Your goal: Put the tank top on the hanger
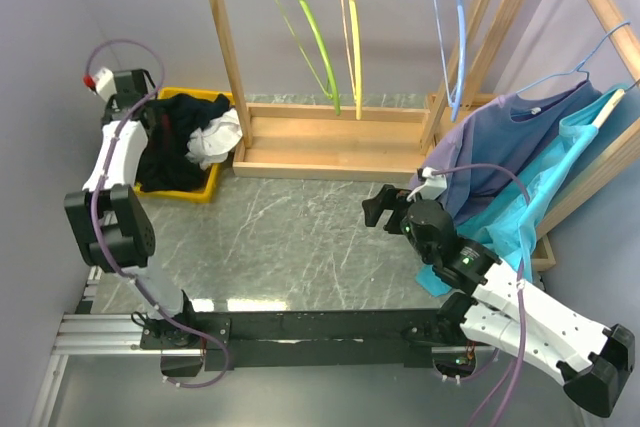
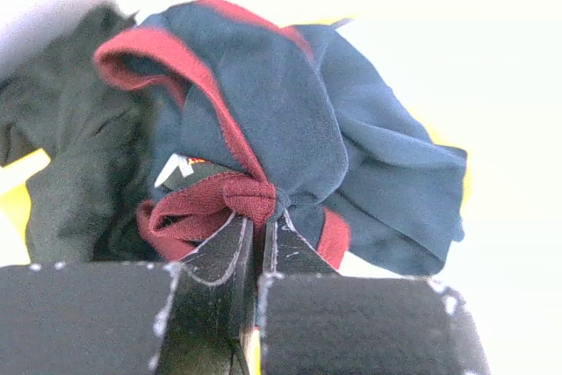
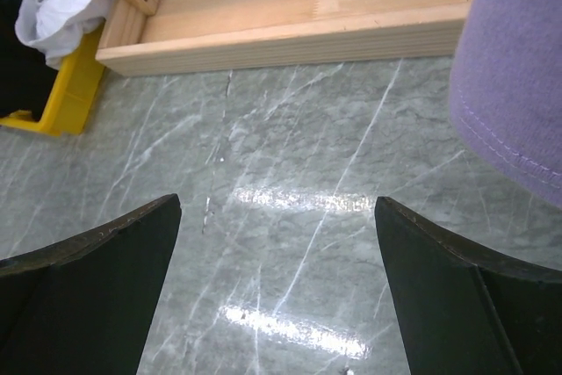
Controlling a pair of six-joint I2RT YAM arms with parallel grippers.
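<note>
Next, my left gripper lifts from the bin [image 1: 195,192] and lowers over the clear marble table to release, as that table lies to the gripper's right in the top view.
In the left wrist view the tank top [image 2: 290,103] is a bunched navy heap with dark red trim. My left gripper [image 2: 261,217] is shut on a fold of that red trim at the garment's near edge. From above, the left gripper [image 1: 158,115] reaches into the yellow bin [image 1: 195,192], where the dark clothes lie. The lime-green hanger [image 1: 305,37] hangs by its hook from the wooden rack's top rail, at the left. My right gripper [image 1: 378,209] hovers over the marble table in front of the rack, open [image 3: 277,204], with nothing between its fingers.
A black garment [image 2: 70,155] and a white one [image 1: 215,137] share the bin. A yellow hanger [image 1: 350,27] and a light blue hanger [image 1: 455,37] hang on the wooden rack [image 1: 330,142]. A purple shirt [image 1: 510,137] and teal cloth [image 1: 530,217] hang at the right.
</note>
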